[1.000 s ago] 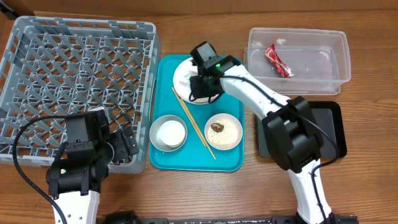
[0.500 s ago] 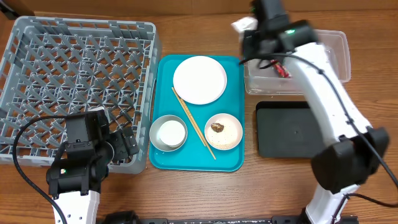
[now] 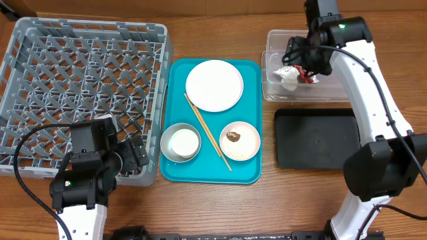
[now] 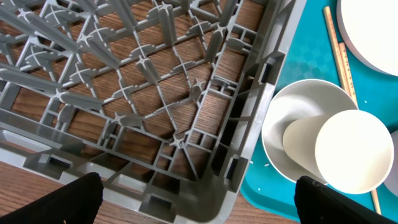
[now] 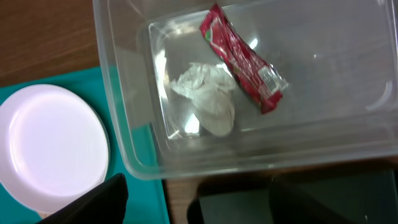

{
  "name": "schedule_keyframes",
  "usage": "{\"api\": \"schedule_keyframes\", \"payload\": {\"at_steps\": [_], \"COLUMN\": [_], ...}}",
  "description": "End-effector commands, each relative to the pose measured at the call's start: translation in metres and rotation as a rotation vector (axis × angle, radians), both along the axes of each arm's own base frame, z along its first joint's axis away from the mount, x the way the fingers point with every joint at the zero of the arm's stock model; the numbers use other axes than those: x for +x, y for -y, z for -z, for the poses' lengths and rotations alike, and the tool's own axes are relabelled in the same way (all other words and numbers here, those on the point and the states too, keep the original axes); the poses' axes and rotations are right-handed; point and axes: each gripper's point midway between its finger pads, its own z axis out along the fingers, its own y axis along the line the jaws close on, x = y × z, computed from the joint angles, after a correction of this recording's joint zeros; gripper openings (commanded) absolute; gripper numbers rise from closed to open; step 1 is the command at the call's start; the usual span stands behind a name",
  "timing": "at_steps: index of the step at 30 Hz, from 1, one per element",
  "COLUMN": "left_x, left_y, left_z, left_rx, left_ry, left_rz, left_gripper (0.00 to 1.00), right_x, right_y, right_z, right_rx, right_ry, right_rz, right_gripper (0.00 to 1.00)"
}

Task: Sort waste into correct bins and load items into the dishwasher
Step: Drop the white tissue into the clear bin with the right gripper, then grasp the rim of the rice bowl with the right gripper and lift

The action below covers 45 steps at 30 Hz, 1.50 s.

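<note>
I need to move my right gripper back and down next to the small bowl's rim beside the chopsticks, because rice and a brown lump [image 3: 233,136] sit in that bowl.
A crumpled white tissue [image 5: 208,102] [image 3: 289,77] lies in the clear tub [image 5: 124,155] [image 3: 353,50] beside the red-and-white wrapper [image 5: 244,59] [image 3: 309,77]. My right gripper [image 5: 205,208] [image 3: 299,57] hovers over the tub, open and empty. On the teal tray [image 3: 252,175] sit the large white plate [image 3: 214,85], chopsticks [image 3: 208,132], the grey bowl [image 3: 167,148] holding the white cup [image 3: 183,141], and a small bowl [image 3: 248,150] with rice and a brown lump [image 3: 233,136]. My left gripper [image 4: 205,205] [image 3: 133,157] stands open at the near right corner of the grey dish rack [image 4: 249,124] [image 3: 87,80].
The black tray [image 3: 317,138] lies on the wooden table in front of the clear tub, to the right of the teal tray. The dish rack fills the left of the table. In the left wrist view the grey bowl [image 4: 280,118] and the cup [image 4: 351,152] lie just right of the rack.
My right gripper went from the large plate to above the clear tub carrying the tissue, then opened. The tissue now lies in the tub. The left arm has not moved.
</note>
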Motion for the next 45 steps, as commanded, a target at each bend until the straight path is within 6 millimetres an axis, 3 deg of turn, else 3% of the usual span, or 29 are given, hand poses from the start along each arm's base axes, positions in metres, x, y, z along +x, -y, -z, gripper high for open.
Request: {"api": "schedule_keyframes", "payload": {"at_steps": [1, 6, 12, 16, 19, 23, 28, 38, 42, 45], "left_x": [0.003, 0.003, 0.003, 0.003, 0.003, 0.003, 0.003, 0.003, 0.002, 0.002], "left_y": [-0.003, -0.003, -0.003, -0.003, -0.003, -0.003, -0.003, -0.003, -0.003, -0.003], "left_z": [-0.010, -0.010, -0.010, -0.010, -0.010, -0.010, -0.010, -0.009, -0.009, -0.009], "left_rx": [0.011, 0.011, 0.011, 0.011, 0.011, 0.011, 0.010, 0.010, 0.010, 0.009], "left_ry": [0.028, 0.027, 0.027, 0.028, 0.028, 0.028, 0.027, 0.025, 0.022, 0.021], "left_rz": [-0.012, -0.012, -0.012, -0.012, -0.013, -0.013, -0.012, -0.012, -0.012, -0.012], "left_gripper": [1.00, 1.00, 1.00, 1.00, 1.00, 1.00, 1.00, 1.00, 1.00, 1.00], "right_x": [-0.020, -0.057, -0.094, -0.114, -0.130, -0.151, -0.171, -0.190, -0.197, -0.199], "right_y": [0.005, 0.004, -0.006, -0.031, -0.067, -0.113, -0.152, -0.188, -0.198, -0.207], "right_z": [-0.038, -0.043, -0.055, -0.045, -0.029, 0.006, 0.046, 0.114, 0.125, 0.126], "right_rx": [0.053, 0.085, 0.094, 0.128, 0.169, 0.153, 0.131, 0.054, 0.044, 0.045], "right_ry": [0.040, -0.056, -0.032, -0.006, -0.031, -0.086, -0.120, -0.256, -0.274, -0.253], "right_rz": [0.003, -0.007, -0.046, -0.164, -0.318, -0.486, -0.609, -0.718, -0.750, -0.775], "right_gripper": [0.74, 0.74, 0.74, 0.74, 0.75, 0.75, 0.73, 0.67, 0.66, 0.59]}}
